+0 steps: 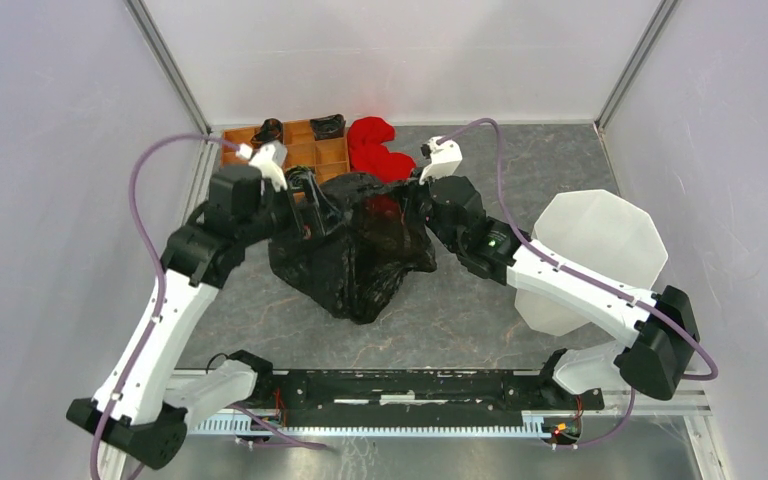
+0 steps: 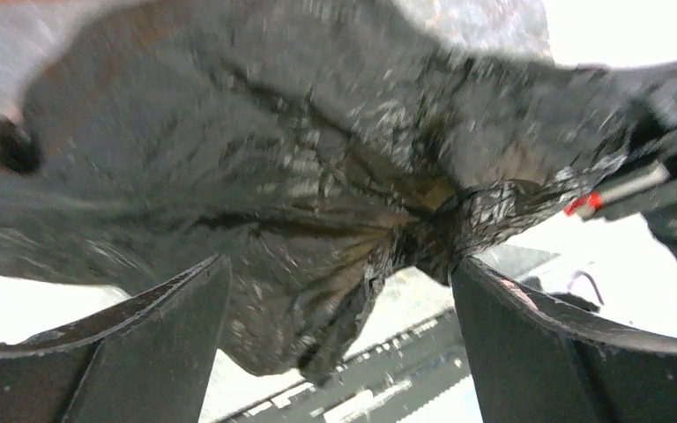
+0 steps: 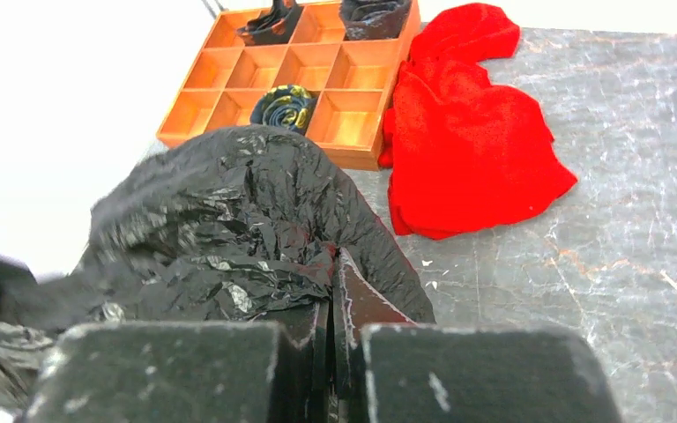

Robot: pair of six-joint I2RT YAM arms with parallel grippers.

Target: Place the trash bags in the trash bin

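Observation:
The bag's near end is bunched into a narrow fold, below and back. My left gripper should move its open fingers back and down around the fold next, then close.
The black trash bag (image 1: 360,250) is a crumpled heap in the middle of the table, its top edge raised between my two grippers. My right gripper (image 1: 412,203) is shut on a fold of the bag's film at the bag's right top; the right wrist view shows the jaws pressed together (image 3: 333,264) with the bag (image 3: 220,220) bunched in front. My left gripper (image 1: 310,203) is at the bag's left top. In the left wrist view its jaws (image 2: 339,273) stand wide apart, with the bag (image 2: 300,159) hanging over and between them. The white trash bin (image 1: 600,240) stands at the right, partly behind my right arm.
A brown wooden compartment tray (image 1: 330,152) sits at the back, just behind the bag, with dark rolled items in some cells; it also shows in the right wrist view (image 3: 353,157). A red cloth heap (image 1: 375,150) lies to the tray's right (image 3: 472,150). Enclosure walls stand on three sides.

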